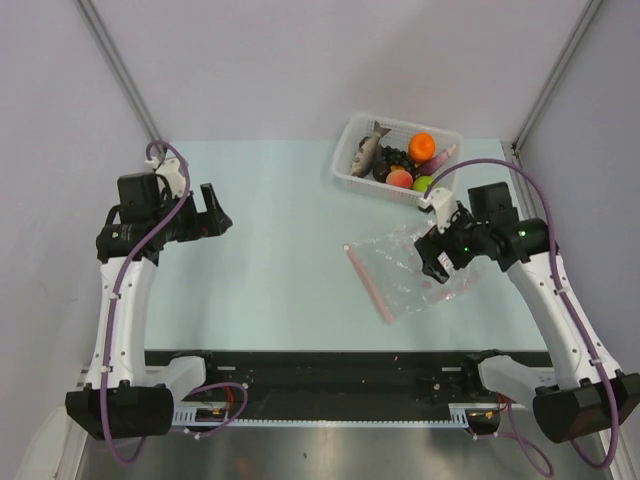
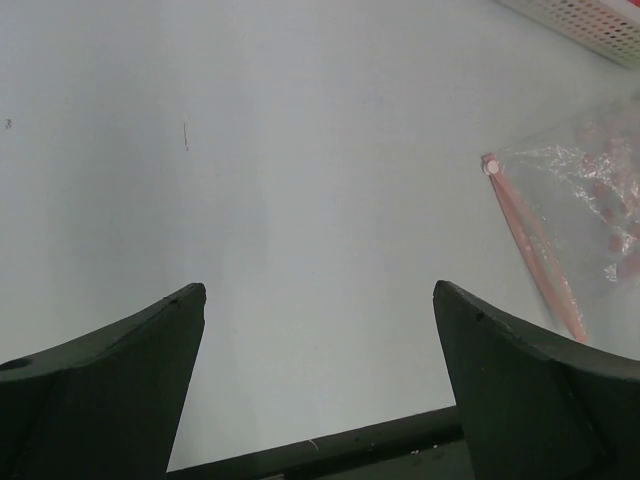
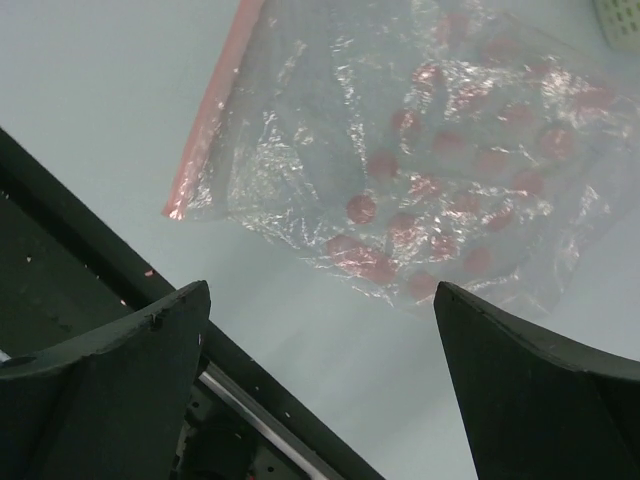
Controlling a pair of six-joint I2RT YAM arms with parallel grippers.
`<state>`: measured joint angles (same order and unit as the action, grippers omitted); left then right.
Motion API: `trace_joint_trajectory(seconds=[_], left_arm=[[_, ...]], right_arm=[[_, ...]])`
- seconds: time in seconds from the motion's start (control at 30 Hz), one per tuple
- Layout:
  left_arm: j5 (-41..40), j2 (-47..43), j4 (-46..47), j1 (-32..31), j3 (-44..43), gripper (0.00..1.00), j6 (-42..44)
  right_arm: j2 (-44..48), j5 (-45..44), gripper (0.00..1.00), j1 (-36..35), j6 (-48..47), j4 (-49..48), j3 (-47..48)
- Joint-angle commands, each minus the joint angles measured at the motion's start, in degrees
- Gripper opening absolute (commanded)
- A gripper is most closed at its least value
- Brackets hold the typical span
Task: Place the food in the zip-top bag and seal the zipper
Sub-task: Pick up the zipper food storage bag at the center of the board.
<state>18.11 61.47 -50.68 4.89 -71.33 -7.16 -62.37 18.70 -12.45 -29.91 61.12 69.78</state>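
Next, my right gripper should go left in the top view past the bag's dotted plastic and descend onto the zipper's middle [image 1: 369, 284] [image 3: 223, 78], since it lies below and to that side.
The clear zip-top bag [image 1: 405, 270] with red dots lies flat on the table right of centre; it also shows in the right wrist view [image 3: 430, 170] and the left wrist view [image 2: 590, 210]. Its pink-red zipper [image 1: 368, 283] runs along the left edge, and shows in both wrist views [image 2: 535, 250] [image 3: 215, 110]. The food sits in a white basket [image 1: 355, 182]: grey fish [image 1: 367, 150], orange ball [image 1: 422, 146], dark grape cluster [image 1: 393, 160], peach-red fruit [image 1: 400, 179], green apple [image 1: 424, 184]. My right gripper [image 1: 436, 258] hovers open and empty over the bag. My left gripper [image 1: 216, 215] is open and empty at the left.
The table's near edge is a dark rail [image 1: 340, 365], also visible in the right wrist view [image 3: 90, 240]. Grey walls enclose the table at the back and sides. The basket corner shows in the left wrist view [image 2: 590, 20].
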Motion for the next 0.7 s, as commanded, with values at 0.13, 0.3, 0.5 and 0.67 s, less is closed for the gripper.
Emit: trace_joint_trajectory(seconds=[0.13,0.3,0.5,0.67], left_arm=[[-7.2,-1.9,1.6,-0.1,1.5,1.0,-6.1],[-16.9,-3.2,1.5,-0.1,1.8,1.0,-8.8],[-20.0,-5.0,1.5,1.0,3.1,1.0,-9.5],[-19.3,-6.5,2.4,1.9,4.8,1.0,-10.2]], right_arm=[[-4.4,-6.0,1.0,-15.2,-0.8,-3.9,-0.8],[-10.6,-10.3,1.0,-23.8,3.5,-8.9,-0.7],[-17.0,-14.2,0.99,-31.9,11.6,-14.7,-0.4],[-21.8,-18.6,0.9,-36.6,15.0,-17.7,-1.8]])
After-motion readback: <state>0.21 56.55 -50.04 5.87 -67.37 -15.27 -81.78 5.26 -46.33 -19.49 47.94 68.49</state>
